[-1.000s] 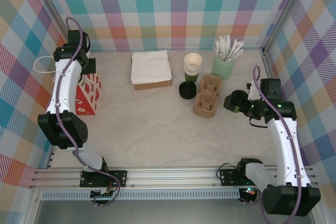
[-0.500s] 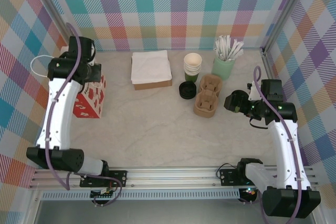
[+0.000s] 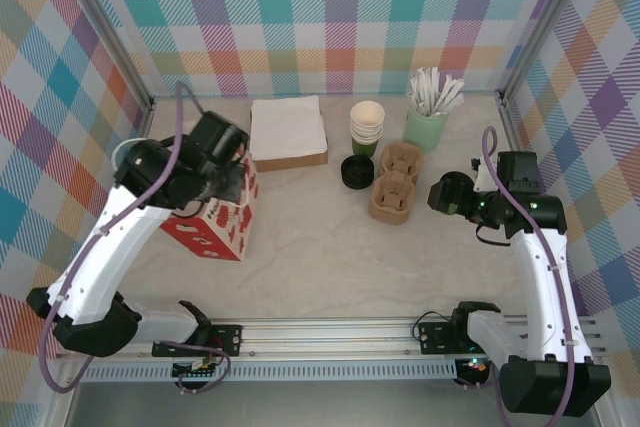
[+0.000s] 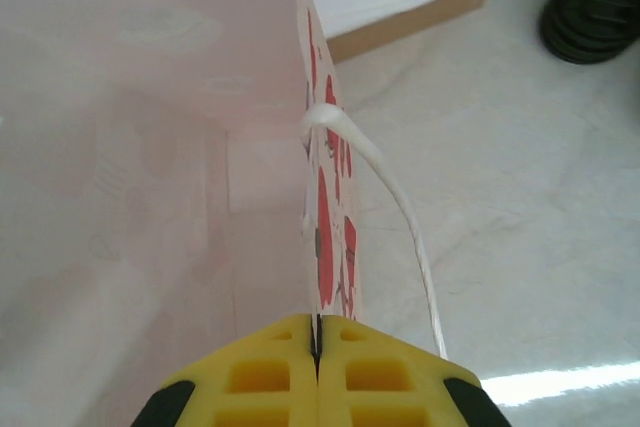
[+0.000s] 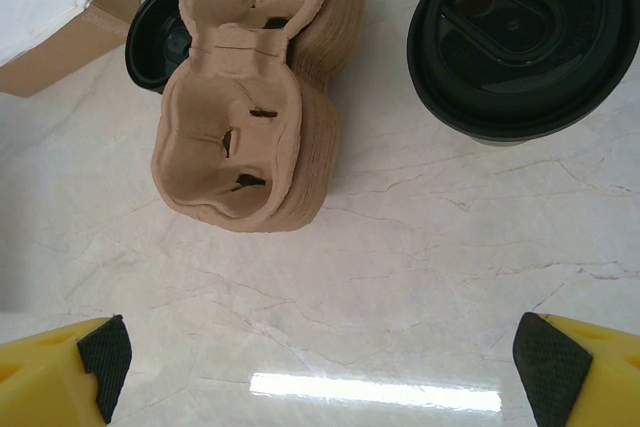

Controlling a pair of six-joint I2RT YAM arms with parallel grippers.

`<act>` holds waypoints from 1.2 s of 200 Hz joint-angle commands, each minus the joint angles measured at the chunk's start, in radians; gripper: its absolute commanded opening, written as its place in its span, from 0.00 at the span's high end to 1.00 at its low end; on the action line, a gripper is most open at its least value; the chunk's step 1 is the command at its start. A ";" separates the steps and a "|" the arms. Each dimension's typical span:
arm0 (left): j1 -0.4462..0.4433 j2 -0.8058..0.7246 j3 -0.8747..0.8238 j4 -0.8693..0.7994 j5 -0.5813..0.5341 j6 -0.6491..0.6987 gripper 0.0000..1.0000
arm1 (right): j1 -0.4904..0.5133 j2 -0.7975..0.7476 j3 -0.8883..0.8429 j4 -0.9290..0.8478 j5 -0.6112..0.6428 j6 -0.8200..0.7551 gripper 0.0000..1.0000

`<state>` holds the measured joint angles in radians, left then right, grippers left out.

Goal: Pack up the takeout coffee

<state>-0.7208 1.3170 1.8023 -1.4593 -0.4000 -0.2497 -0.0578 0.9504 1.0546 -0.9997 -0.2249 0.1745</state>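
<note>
My left gripper has open table between it and the carrier stack. Next, it will pull the bag (image 3: 213,219) across by its rim onto that bare part (image 3: 300,222) of the table and release it.
The takeout coffee (image 3: 447,190) stands right of the carrier stack; its round black lid (image 5: 520,39) fills the upper right of the right wrist view. My right gripper (image 5: 322,352) hangs wide open over bare table in front of it, touching nothing. The right arm's wrist sits just right of the cup in the top view. A red-and-white paper bag (image 3: 213,219) with a white cord handle (image 4: 385,197) stands at left centre. My left gripper (image 3: 232,162) (image 4: 317,332) is shut on the bag's upper rim. The bag's pale inside shows in the left wrist view.
A stack of brown pulp carriers (image 3: 395,182) (image 5: 250,107) and a stack of black lids (image 3: 357,171) (image 4: 597,7) sit mid-table. Behind them are a napkin box (image 3: 288,130), lidless green cups (image 3: 367,125) and a mint holder of white sticks (image 3: 428,117). Checked walls enclose the table.
My left arm has swung the bag from the far left edge rightward and toward the front. The right arm and the coffee have not moved.
</note>
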 commanded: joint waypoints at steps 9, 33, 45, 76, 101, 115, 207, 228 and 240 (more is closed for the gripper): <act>-0.144 0.098 0.029 0.044 -0.036 -0.094 1.00 | -0.004 -0.023 0.009 0.027 -0.002 -0.044 0.00; -0.201 0.177 0.070 0.063 -0.045 -0.091 1.00 | -0.004 -0.016 0.008 0.027 -0.014 -0.047 0.00; -0.216 0.205 0.080 0.072 -0.034 -0.090 1.00 | -0.005 -0.013 0.010 0.023 -0.021 -0.047 0.00; -0.236 0.240 0.084 0.102 0.009 -0.076 1.00 | -0.004 -0.013 0.021 0.012 -0.049 -0.061 0.00; -0.243 0.240 0.050 0.159 0.061 -0.073 1.00 | -0.005 -0.022 0.021 0.015 -0.066 -0.085 0.00; -0.243 0.237 0.023 0.191 0.089 -0.062 1.00 | -0.004 -0.018 0.026 0.012 -0.080 -0.108 0.00; -0.243 0.145 -0.037 0.264 0.173 -0.040 0.46 | -0.003 0.036 0.112 -0.058 -0.074 -0.234 0.00; -0.243 0.079 -0.048 0.288 0.169 -0.053 0.37 | -0.002 0.066 0.140 -0.069 -0.093 -0.263 0.03; -0.243 0.033 -0.067 0.315 0.167 -0.062 0.33 | 0.001 0.091 0.163 -0.081 -0.102 -0.308 0.07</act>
<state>-0.9432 1.5242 1.7496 -1.1992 -0.2604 -0.2985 -0.0578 0.9794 1.1328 -1.0492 -0.2859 -0.0189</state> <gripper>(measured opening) 0.506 0.965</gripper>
